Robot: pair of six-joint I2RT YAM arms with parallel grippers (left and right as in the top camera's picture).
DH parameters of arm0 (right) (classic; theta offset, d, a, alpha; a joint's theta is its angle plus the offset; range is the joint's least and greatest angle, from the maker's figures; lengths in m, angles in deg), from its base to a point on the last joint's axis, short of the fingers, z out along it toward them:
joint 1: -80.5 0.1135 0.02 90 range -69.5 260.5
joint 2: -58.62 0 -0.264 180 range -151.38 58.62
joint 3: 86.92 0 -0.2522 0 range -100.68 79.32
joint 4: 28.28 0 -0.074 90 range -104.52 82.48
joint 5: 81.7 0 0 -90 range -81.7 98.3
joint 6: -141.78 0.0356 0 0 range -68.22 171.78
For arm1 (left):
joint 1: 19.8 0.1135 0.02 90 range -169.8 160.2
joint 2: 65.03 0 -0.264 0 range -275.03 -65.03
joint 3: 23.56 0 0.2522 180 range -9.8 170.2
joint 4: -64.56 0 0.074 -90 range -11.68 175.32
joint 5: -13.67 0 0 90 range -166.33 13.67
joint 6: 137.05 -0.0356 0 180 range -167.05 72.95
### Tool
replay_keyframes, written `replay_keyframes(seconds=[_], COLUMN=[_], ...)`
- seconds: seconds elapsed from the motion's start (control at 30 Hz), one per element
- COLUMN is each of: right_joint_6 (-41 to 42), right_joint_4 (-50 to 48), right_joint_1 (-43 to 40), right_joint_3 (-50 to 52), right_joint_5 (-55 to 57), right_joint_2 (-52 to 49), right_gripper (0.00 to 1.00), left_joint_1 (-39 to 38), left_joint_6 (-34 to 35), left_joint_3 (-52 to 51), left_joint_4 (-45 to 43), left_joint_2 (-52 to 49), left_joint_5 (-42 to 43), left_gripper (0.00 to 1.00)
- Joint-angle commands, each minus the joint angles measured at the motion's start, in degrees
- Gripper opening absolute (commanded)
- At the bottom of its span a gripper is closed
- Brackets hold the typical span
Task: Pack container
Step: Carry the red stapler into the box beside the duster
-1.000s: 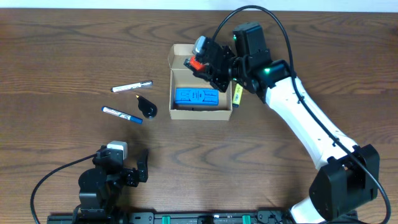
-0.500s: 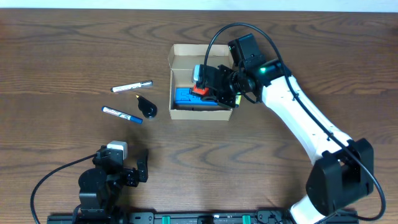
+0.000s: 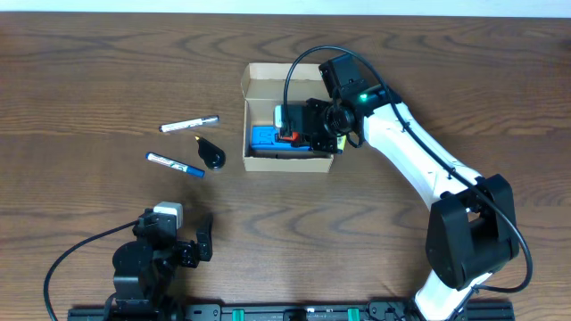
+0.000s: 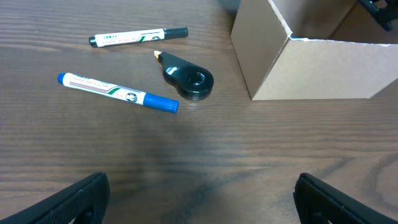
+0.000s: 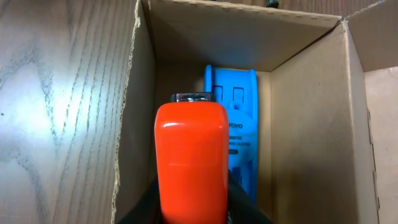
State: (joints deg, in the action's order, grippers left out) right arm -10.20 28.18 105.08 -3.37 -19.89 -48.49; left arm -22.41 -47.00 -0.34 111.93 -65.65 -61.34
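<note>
I need to move my right gripper left in the overhead view next, to the container's bare bottom (image 3: 269,153) (image 5: 178,79) beside the blue item below it, then go down and let go of the orange item.
The container, a tan cardboard box (image 3: 262,89) with its flap open, stands at the table's middle back. It also shows in the left wrist view (image 4: 323,68) and the right wrist view (image 5: 236,31). A blue plastic item (image 3: 263,136) lies inside it (image 5: 239,106). My right gripper (image 3: 299,125) is shut on an orange item with a metal tip (image 5: 191,155) and holds it over the box's inside, beside the blue item. My left gripper (image 4: 199,205) is open and empty, low near the front edge (image 3: 183,234).
Left of the box lie a blue-capped marker (image 3: 175,164) (image 4: 118,92), a black-capped marker (image 3: 189,123) (image 4: 137,35) and a black teardrop-shaped item (image 3: 212,154) (image 4: 189,78). A yellow item (image 3: 342,143) shows just right of the box, mostly under the right arm.
My right gripper has moved with the orange item from above the box's back right corner down and forward over the box's inside. The left arm has not moved.
</note>
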Motion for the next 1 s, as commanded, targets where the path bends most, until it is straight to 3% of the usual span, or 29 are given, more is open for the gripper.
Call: replay_keyframes(seconds=[0.0,0.17,0.43,0.97], right_joint_6=[-0.2,-0.24,-3.5,-2.34], right_joint_4=[-0.17,2.82,18.08,20.37], right_joint_1=[0.26,1.75,4.02,5.73], right_joint_3=[-4.26,-9.81,-24.35,-24.96], right_joint_5=[-0.94,-0.96,1.05,2.69], right_joint_2=[0.0,-3.85,-13.07,-18.4], right_gripper=[0.01,0.01,0.01,0.01], left_joint_1=[0.35,0.35,0.35,0.35], left_joint_6=[0.35,0.35,0.37,0.37], left_joint_3=[-0.5,-0.5,-0.5,-0.5], left_joint_4=[-0.02,-0.02,-0.02,-0.02], left_joint_2=[0.42,0.42,0.42,0.42], left_joint_5=[-0.17,-0.2,-0.2,-0.17], left_gripper=[0.95,0.95,0.95,0.95])
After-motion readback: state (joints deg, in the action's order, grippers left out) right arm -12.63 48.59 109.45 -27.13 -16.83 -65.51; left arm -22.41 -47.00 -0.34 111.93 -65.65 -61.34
